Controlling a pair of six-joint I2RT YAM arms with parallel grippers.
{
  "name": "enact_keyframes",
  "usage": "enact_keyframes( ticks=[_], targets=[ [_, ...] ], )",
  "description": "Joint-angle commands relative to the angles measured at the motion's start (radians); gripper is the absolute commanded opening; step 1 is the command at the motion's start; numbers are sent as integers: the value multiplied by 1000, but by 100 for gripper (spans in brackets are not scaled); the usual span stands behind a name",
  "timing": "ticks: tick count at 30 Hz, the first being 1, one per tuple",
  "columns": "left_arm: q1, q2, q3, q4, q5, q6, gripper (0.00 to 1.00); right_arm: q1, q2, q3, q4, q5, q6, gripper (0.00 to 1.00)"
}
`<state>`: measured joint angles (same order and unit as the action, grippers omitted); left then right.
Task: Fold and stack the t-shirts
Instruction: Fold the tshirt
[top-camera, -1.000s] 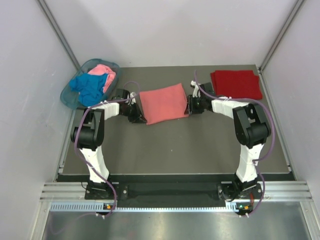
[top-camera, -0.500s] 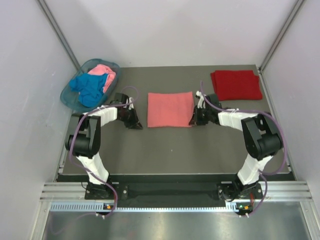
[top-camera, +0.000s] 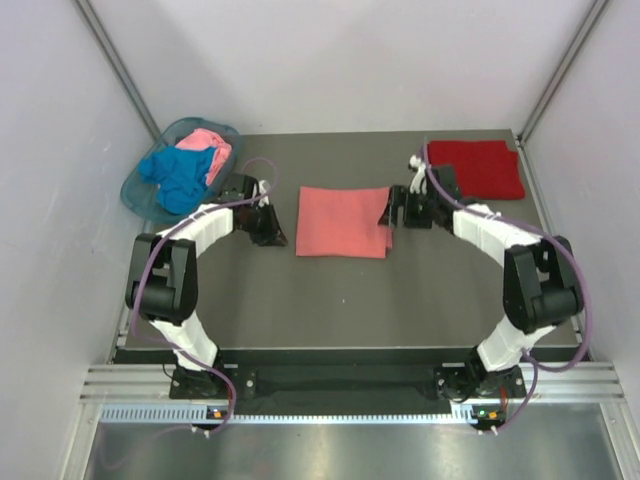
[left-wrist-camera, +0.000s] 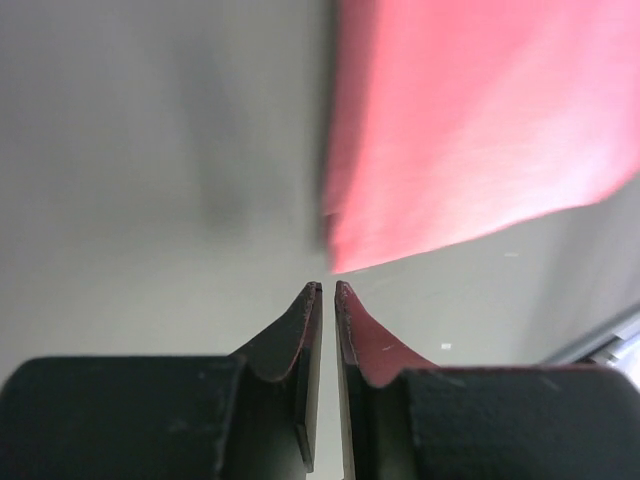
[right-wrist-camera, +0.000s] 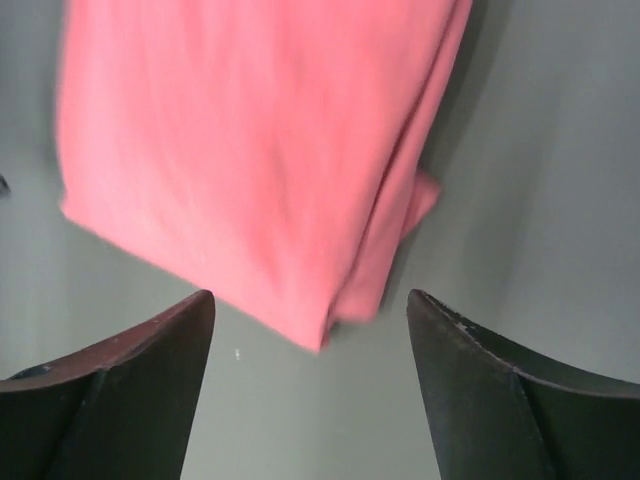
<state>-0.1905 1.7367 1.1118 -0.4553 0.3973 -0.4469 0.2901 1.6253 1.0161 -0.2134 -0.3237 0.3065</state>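
Note:
The right gripper moves outward along the salmon t-shirt's side and down onto the t-shirt's hem near its far corner (top-camera: 387, 195) next. Its open fingers frame the hem's near corner.
The salmon-coral t-shirt (top-camera: 342, 221) lies folded flat in the middle of the mat; it also shows in the left wrist view (left-wrist-camera: 470, 130) and the right wrist view (right-wrist-camera: 250, 150). The dark red t-shirt (top-camera: 480, 167) lies folded at the back right. The bright blue t-shirt (top-camera: 178, 177) and the light pink t-shirt (top-camera: 208, 143) lie crumpled in the basket. My left gripper (top-camera: 272, 232) (left-wrist-camera: 324, 286) is slightly open and empty, just left of the salmon shirt. My right gripper (top-camera: 390, 213) (right-wrist-camera: 312, 300) is open and empty at the shirt's right edge.
A translucent teal basket (top-camera: 136, 188) stands at the back left corner of the dark mat (top-camera: 350, 300). Grey walls close in on both sides and at the back. The right arm's forearm lies close to the dark red shirt.
The salmon shirt went from tilted between both grippers to flat and square. Both grippers have let go of it; the right one has moved back a little and opened.

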Motion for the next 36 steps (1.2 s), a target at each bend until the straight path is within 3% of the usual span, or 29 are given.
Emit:
enact_keyframes(
  ticks=[1, 12, 16, 24, 36],
  targets=[
    [-17, 29, 54, 76, 100, -21, 15, -64, 91, 186, 22, -55, -46, 79],
    [-18, 199, 94, 115, 103, -19, 15, -91, 438, 475, 98, -75, -104, 80],
    [-20, 221, 92, 115, 94, -18, 15, -86, 528, 574, 10, -130, -104, 80],
    [-18, 225, 86, 110, 74, -6, 15, -85, 582, 564, -119, -244, -89, 78],
    [-18, 233, 86, 104, 55, -13, 14, -92, 614, 538, -64, -291, -4, 73]
  ],
)
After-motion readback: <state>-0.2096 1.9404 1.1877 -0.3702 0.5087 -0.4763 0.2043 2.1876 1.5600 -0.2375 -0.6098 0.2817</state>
